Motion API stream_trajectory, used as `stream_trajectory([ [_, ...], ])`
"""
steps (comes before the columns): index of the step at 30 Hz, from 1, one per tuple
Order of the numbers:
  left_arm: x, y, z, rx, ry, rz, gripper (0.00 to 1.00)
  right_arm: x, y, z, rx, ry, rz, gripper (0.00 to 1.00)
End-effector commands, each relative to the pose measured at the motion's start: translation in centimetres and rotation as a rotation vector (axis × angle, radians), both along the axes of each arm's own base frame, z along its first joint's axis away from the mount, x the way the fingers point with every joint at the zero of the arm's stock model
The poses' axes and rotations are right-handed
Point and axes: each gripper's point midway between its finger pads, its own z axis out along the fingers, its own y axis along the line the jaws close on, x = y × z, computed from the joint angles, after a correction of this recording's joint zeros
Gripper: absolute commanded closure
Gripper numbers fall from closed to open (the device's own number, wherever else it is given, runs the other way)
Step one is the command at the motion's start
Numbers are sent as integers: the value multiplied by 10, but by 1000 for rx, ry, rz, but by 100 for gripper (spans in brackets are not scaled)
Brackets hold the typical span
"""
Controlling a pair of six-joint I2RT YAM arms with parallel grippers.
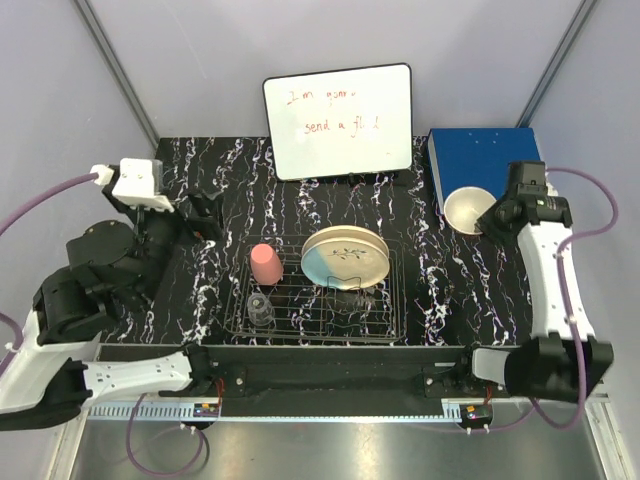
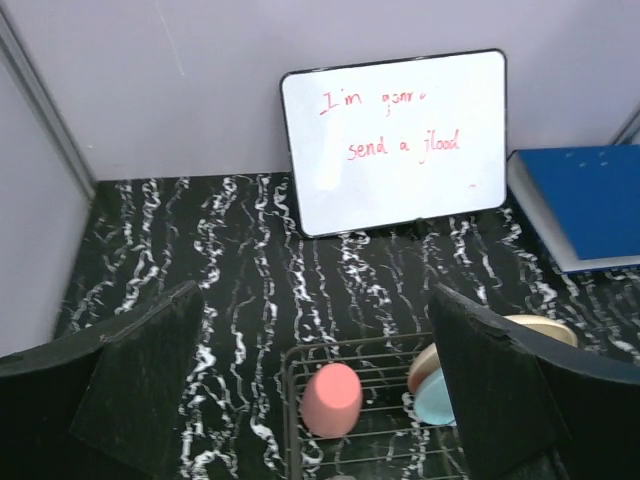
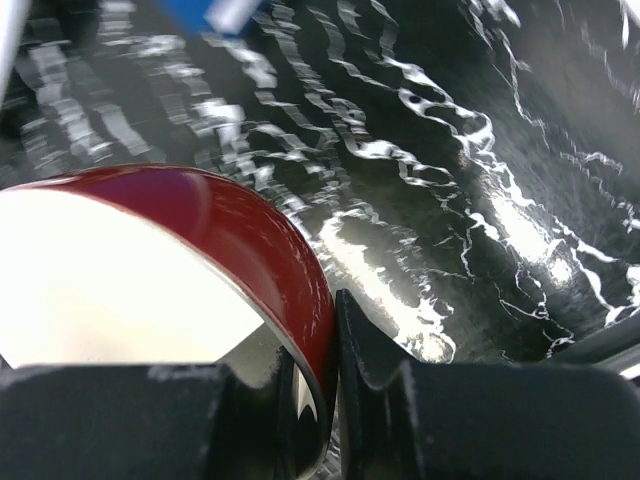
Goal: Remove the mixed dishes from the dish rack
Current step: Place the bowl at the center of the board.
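Bare tabletop (image 1: 487,252) beside the blue book lies below my right gripper, so next the gripper should lower the bowl, easing toward the nearby wall, and let go of the bowl's rim.
The dish rack (image 1: 310,325) stands in the middle of the table. In it are a pink cup (image 1: 265,264) upside down, a small clear glass (image 1: 260,310), a large cream plate with a pink band (image 1: 355,250) and in front of it a smaller plate with a blue band (image 1: 318,266). My right gripper (image 1: 497,213) is shut on the rim of the cream bowl (image 1: 466,209), right of the rack; its outer wall looks red in the right wrist view (image 3: 200,215). My left gripper (image 1: 205,215) is open and empty, behind the rack's left corner. The left wrist view shows the cup (image 2: 331,398) and the rack (image 2: 292,400).
A whiteboard (image 1: 338,120) leans on the back wall. A blue book (image 1: 483,155) lies at the back right, just behind the bowl. The table (image 1: 420,270) is black marble-patterned, with walls close on both sides.
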Motion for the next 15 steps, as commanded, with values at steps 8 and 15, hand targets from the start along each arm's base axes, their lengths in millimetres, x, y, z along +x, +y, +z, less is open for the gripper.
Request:
stream_trajectory([
  [8, -4, -30, -52, -169, 94, -75, 1, 53, -62, -68, 204, -29, -221, 100],
  [15, 0, -47, -80, -123, 136, -97, 1, 50, -90, -123, 218, 35, -355, 100],
])
